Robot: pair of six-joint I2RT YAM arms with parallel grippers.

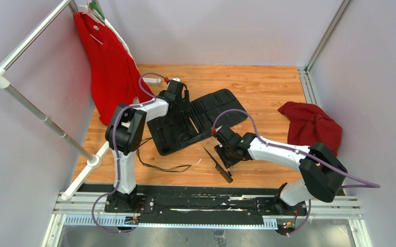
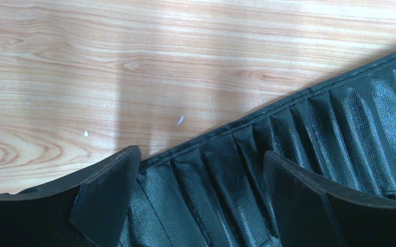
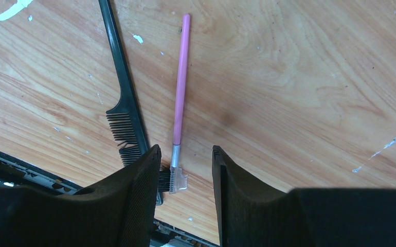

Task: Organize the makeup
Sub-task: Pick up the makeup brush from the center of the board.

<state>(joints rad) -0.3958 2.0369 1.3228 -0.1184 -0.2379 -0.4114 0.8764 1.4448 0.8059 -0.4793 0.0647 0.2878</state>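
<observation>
I will bring my right gripper down a little next, and then I will close its fingers on the silver band [image 3: 175, 155] beside the pink handle.
A pink-handled tool [image 3: 180, 77] with a small comb-and-brush head lies on the wooden table. Its head sits between the open fingers of my right gripper [image 3: 184, 154], which hovers just above it without touching it. A thin black comb-like tool [image 3: 125, 110] lies beside it on the left and also shows in the top view [image 1: 217, 164]. My right gripper [image 1: 228, 147] is near the table's front middle. My left gripper [image 2: 201, 153] is open and empty, low over the slotted edge of the black roll-up case [image 2: 340, 118], which lies unrolled [image 1: 206, 110].
A thin black looped cord [image 1: 160, 165] lies left of the tools. A crumpled red cloth [image 1: 311, 126] sits at the right. A red garment [image 1: 111, 67] hangs from a white rack [image 1: 41, 116] at the left. The black metal rail [image 1: 196, 203] runs along the near edge.
</observation>
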